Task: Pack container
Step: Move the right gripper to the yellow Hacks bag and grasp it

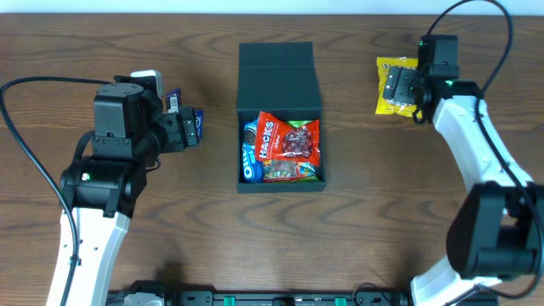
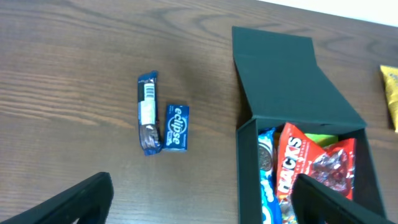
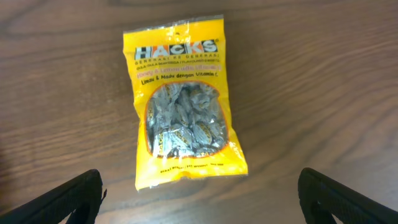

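Observation:
My right gripper moves down onto the clear window of the yellow Hacks bag point(image 1: 391, 85) next, then closes its fingers.
The dark teal container point(image 1: 239, 149) sits mid-table with its flap lid point(image 1: 276, 75) folded open at the back. It also shows at the right of the left wrist view point(image 2: 247, 171). Inside lie a red Hacks packet point(image 1: 270, 134), a blue Oreo packet point(image 1: 249, 153) and other sweets. A yellow Hacks bag point(image 1: 391, 85) lies on the table at the right, in the middle of the right wrist view point(image 3: 183, 102). My right gripper point(image 3: 199, 199) is open and empty, hovering over it. My left gripper point(image 2: 202, 199) is open and empty, left of the container.
A blue snack bar point(image 2: 148, 115) and a blue Eclipse gum pack point(image 2: 176, 127) lie side by side on the wooden table left of the container, partly hidden under my left arm in the overhead view point(image 1: 195, 125).

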Robot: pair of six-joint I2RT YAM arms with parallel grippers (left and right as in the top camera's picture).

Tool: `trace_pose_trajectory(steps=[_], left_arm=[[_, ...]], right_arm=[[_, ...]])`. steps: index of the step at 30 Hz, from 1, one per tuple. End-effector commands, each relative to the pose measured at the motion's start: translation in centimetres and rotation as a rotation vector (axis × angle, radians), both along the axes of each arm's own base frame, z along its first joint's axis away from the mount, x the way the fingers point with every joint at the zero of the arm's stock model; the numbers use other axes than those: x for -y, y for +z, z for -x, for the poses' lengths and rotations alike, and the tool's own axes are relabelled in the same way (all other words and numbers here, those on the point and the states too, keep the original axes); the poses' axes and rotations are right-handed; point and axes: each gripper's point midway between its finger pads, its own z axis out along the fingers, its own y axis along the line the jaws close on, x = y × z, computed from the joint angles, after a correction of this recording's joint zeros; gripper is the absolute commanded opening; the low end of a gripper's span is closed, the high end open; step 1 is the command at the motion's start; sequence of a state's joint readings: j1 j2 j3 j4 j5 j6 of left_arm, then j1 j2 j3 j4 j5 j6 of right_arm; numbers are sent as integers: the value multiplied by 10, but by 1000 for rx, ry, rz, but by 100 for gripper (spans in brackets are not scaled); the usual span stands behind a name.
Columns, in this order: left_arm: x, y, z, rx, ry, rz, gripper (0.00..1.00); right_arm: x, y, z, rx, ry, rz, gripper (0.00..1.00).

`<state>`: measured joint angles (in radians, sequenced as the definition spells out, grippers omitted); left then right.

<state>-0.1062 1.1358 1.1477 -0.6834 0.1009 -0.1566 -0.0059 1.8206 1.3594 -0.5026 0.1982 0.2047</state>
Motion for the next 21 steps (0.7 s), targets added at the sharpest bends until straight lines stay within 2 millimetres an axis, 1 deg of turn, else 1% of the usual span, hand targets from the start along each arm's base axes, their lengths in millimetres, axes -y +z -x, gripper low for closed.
trace_pose_trajectory(steps=[1,4,10,12,15,18,21], left_arm=[[-2,10,-2,24,7,-5,95],[-2,9,-1,20,6,-6,95],[-3,4,3,-7,6,-9,95],[-3,3,4,-13,6,-9,95],[-3,3,4,-12,6,-9,95],[-3,3,4,-9,-10,-26,95],[-3,4,4,-8,-12,-28,95]], right_arm=[[5,-20,-5,-24,-17,-1,99],[5,-31,-15,-10,-17,-1,99],[5,-57,-44,55,-15,-4,99],[4,-67,-49,63,-13,-7,99],[4,-85,-52,51,-13,-8,99],[4,-106,-50,18,-14,-8,99],[4,-117,-48,-3,-27,-22,96]])
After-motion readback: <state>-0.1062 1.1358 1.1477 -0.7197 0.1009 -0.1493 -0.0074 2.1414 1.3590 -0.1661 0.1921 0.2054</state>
